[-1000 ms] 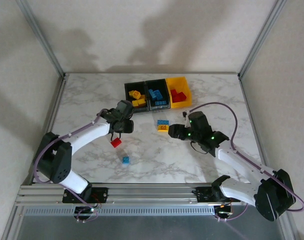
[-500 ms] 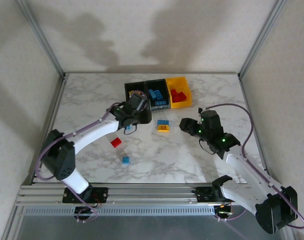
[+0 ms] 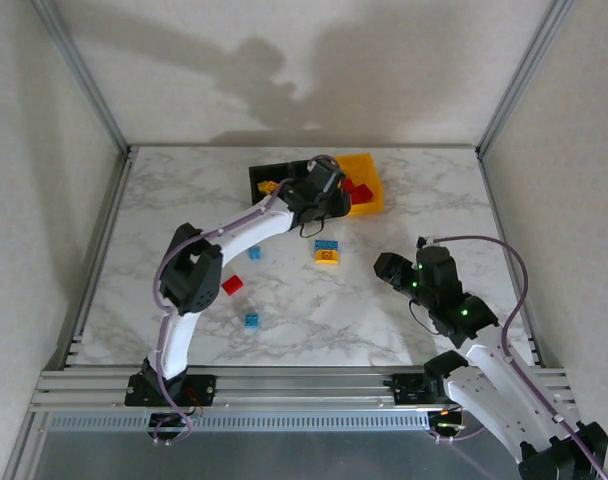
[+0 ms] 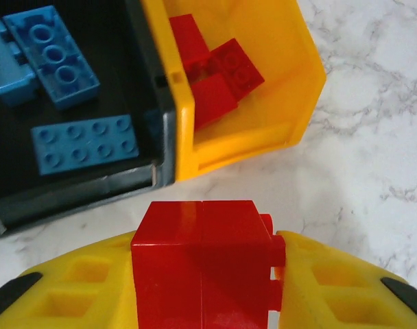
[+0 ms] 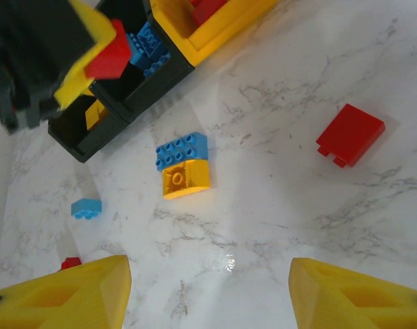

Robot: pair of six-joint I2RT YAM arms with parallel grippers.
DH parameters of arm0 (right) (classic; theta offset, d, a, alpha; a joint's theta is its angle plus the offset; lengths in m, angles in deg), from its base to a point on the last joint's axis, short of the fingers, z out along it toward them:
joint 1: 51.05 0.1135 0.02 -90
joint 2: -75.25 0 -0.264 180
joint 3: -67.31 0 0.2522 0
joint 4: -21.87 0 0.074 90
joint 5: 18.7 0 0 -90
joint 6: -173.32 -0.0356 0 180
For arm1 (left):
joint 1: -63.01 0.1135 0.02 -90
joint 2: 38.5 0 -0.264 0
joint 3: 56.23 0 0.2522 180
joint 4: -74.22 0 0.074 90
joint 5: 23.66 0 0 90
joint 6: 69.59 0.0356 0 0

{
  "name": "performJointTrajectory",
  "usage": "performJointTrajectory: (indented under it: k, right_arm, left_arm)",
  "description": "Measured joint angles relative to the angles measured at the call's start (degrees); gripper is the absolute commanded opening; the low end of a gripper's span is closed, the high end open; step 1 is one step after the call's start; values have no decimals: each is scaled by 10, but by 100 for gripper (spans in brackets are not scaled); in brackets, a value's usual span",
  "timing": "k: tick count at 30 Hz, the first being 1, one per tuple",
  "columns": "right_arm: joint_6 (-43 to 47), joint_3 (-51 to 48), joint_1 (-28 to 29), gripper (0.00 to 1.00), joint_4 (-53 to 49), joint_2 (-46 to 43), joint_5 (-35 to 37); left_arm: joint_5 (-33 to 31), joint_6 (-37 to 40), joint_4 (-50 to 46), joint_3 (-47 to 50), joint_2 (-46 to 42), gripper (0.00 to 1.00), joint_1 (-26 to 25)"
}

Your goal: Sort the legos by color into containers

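I will move my left gripper outward over the near part of the yellow bin [image 3: 369, 200] and release the red lego inside, because the bin already holds red legos.
My left gripper [image 4: 207, 274] is shut on a red lego [image 4: 195, 236] and hovers just in front of the joined containers, near the yellow bin [image 4: 301, 103], which holds red legos [image 4: 215, 72]. The middle black bin [image 4: 136, 188] holds blue legos [image 4: 54, 58]. From above, the left gripper [image 3: 322, 195] covers the middle bin, between the left black bin [image 3: 256, 178] and the yellow bin [image 3: 369, 200]. My right gripper [image 5: 212, 301] is open over bare table. Ahead of it lie a blue lego [image 5: 183, 164] and a yellow lego side by side, and a red lego [image 5: 350, 133].
Loose on the marble table [image 3: 424, 200] lie the blue lego and the yellow lego [image 3: 327, 250], a small blue lego [image 3: 254, 253], a red lego [image 3: 232, 285] and another blue lego [image 3: 252, 320]. The left arm stretches diagonally across the table's left half. Frame posts stand at the back corners.
The left arm has swung from the table's middle left up to the bins, uncovering a small blue lego. The right arm has pulled back toward the near right.
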Motion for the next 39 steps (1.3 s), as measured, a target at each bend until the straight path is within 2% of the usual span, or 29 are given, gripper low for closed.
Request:
performJointTrajectory:
  k: [12,15,20,31,35,39]
  right_arm:
    - [-3,-8,0,63,12,12,0]
    - [0,-8,0,63,12,12,0]
    - [5,-8,0,63,12,11,0]
    - [5,-8,-1,63,13,11,0]
    - [6,-5,-5,63,16,28,5]
    - [15,20,-18,62,20,71,9]
  left_arm:
    - [2,-4,-23,-277,207,39,0]
    - [2,-7,-21,-289,223,48,0]
    - [1,-16,-15,-292,233,59,1]
    - [1,-19,-4,-290,231,61,0]
    - [2,-19,4,-204,178,61,-3]
    - [2,-19,28,-49,59,62,-10]
